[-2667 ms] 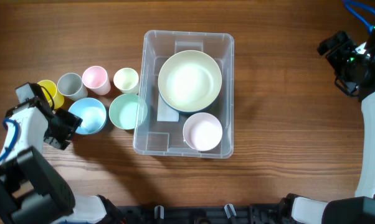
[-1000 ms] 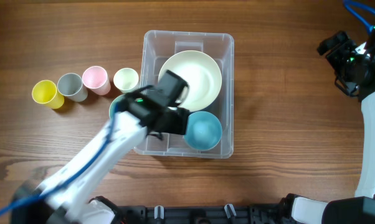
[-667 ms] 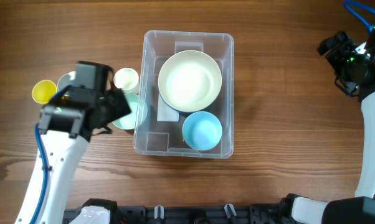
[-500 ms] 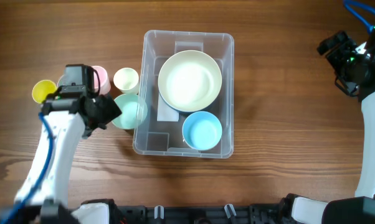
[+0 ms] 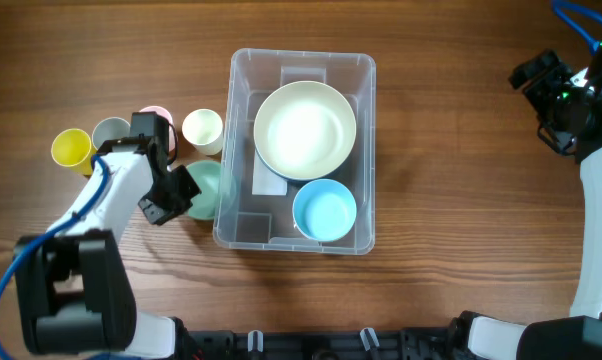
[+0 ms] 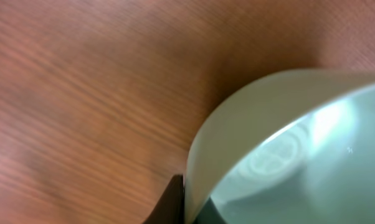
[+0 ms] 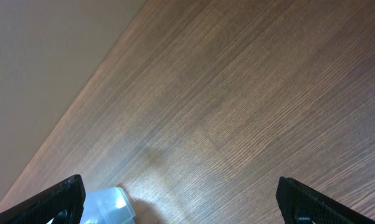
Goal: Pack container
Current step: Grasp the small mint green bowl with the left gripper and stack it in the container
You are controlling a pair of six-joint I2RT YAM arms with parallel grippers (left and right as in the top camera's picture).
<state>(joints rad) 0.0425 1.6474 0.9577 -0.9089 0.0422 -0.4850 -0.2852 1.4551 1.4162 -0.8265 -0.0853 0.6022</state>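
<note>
The light blue bowl (image 5: 325,210) lies to the right of my left gripper in the overhead view, so next I rise, cross the bin's side and release inside it.
The container (image 5: 301,56), a clear rectangular bin, stands mid-table and holds a large cream bowl (image 5: 305,130) and a light blue bowl (image 5: 325,210). Just left of it a mint green bowl (image 5: 209,188) rests on the table. My left gripper (image 5: 178,190) is shut on the left side of its rim. The left wrist view shows that rim (image 6: 237,118) pinched between the jaws of the left gripper (image 6: 190,208), with one dark finger (image 6: 170,204) outside the wall. My right gripper (image 5: 538,78) hangs open at the far right, fingers (image 7: 61,198) wide apart over bare wood.
A row of small cups stands left of the bin: yellow (image 5: 71,148), grey (image 5: 109,132), pink (image 5: 156,113) partly behind my left arm, and cream (image 5: 202,128). A corner of the bin (image 7: 106,205) shows in the right wrist view.
My left arm left the blue bowl in the bin, swung back to the left and shut on the green bowl's rim. The right arm has not moved.
</note>
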